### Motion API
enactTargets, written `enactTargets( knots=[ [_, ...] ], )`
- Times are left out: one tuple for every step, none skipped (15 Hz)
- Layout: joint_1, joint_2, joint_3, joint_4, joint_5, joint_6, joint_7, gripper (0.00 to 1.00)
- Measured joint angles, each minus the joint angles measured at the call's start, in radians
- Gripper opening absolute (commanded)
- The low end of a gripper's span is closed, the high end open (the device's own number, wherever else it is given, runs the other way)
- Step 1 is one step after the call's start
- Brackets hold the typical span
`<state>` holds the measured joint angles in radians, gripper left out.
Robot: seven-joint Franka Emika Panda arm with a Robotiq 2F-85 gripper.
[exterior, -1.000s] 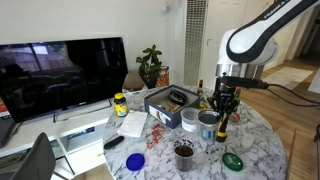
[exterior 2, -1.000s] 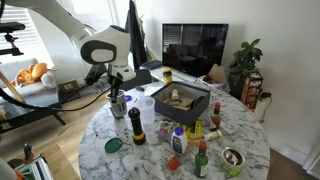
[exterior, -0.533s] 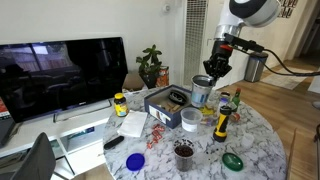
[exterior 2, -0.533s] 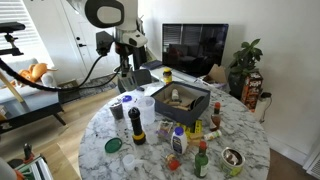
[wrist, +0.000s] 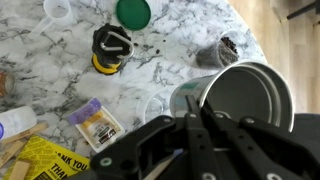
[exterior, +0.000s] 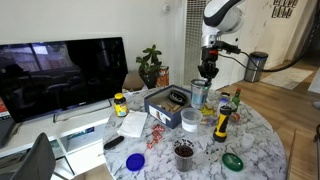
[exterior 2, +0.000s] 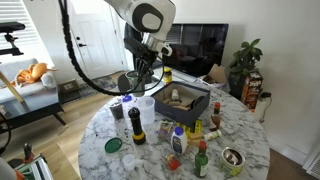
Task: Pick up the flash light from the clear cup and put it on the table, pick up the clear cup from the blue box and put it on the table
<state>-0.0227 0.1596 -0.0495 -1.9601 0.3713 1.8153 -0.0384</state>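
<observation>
The clear container stands open on the table beside the blue box, so next I need to carry the metal cup (exterior: pixel 200 95) with my gripper down into that container.
My gripper (exterior: pixel 205 79) is shut on the rim of the metal cup (exterior: pixel 200 95) and holds it in the air over the table, beside the blue box (exterior: pixel 158 107). Gripper (exterior 2: pixel 139 77), cup (exterior 2: pixel 128 83) and box (exterior 2: pixel 185 110) also show from the other side. In the wrist view my gripper (wrist: pixel 197 103) pinches the cup's silver metal rim (wrist: pixel 250 95), and its inside looks dark. The flash light (exterior: pixel 221 122) stands upright on the table (exterior: pixel 262 140), apart from my gripper. It also shows in an exterior view (exterior 2: pixel 136 122) and from above in the wrist view (wrist: pixel 112 48).
A white cup (exterior: pixel 190 119), a dark brown cup (exterior: pixel 184 152), a green lid (exterior: pixel 233 160) and a blue lid (exterior: pixel 135 160) sit on the marble top. Several small bottles (exterior 2: pixel 200 160) stand at the table's edge. A TV (exterior: pixel 60 75) and a plant (exterior: pixel 150 65) stand behind.
My gripper has carried the metal cup up and moved towards the blue box. It now holds the metal cup in the air.
</observation>
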Motion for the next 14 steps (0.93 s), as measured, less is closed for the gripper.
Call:
enactTargets(
  knots=[
    [-0.003,0.047,0.0,0.042,-0.015,-0.028,-0.025,0.01],
    [-0.003,0.092,0.001,0.081,-0.031,-0.046,-0.047,0.01],
    [-0.003,0.133,0.004,0.117,-0.047,-0.059,-0.065,0.01],
    [-0.003,0.173,0.007,0.151,-0.062,-0.073,-0.08,0.01],
    [-0.003,0.208,0.01,0.182,-0.076,-0.089,-0.093,0.01],
    [-0.003,0.239,0.013,0.209,-0.088,-0.105,-0.105,0.01],
    [-0.003,0.267,0.015,0.235,-0.097,-0.119,-0.115,0.01],
    [-0.003,0.292,0.017,0.256,-0.103,-0.124,-0.125,0.01],
    [-0.003,0.312,0.02,0.274,-0.107,-0.124,-0.132,0.01],
    [-0.003,0.33,0.023,0.29,-0.11,-0.124,-0.138,0.01],
    [-0.003,0.346,0.026,0.305,-0.111,-0.123,-0.143,0.01],
    [-0.003,0.357,0.029,0.318,-0.112,-0.122,-0.145,0.3],
    [-0.003,0.367,0.031,0.33,-0.112,-0.121,-0.146,0.31],
    [-0.003,0.375,0.033,0.34,-0.112,-0.121,-0.146,0.38]
  ],
)
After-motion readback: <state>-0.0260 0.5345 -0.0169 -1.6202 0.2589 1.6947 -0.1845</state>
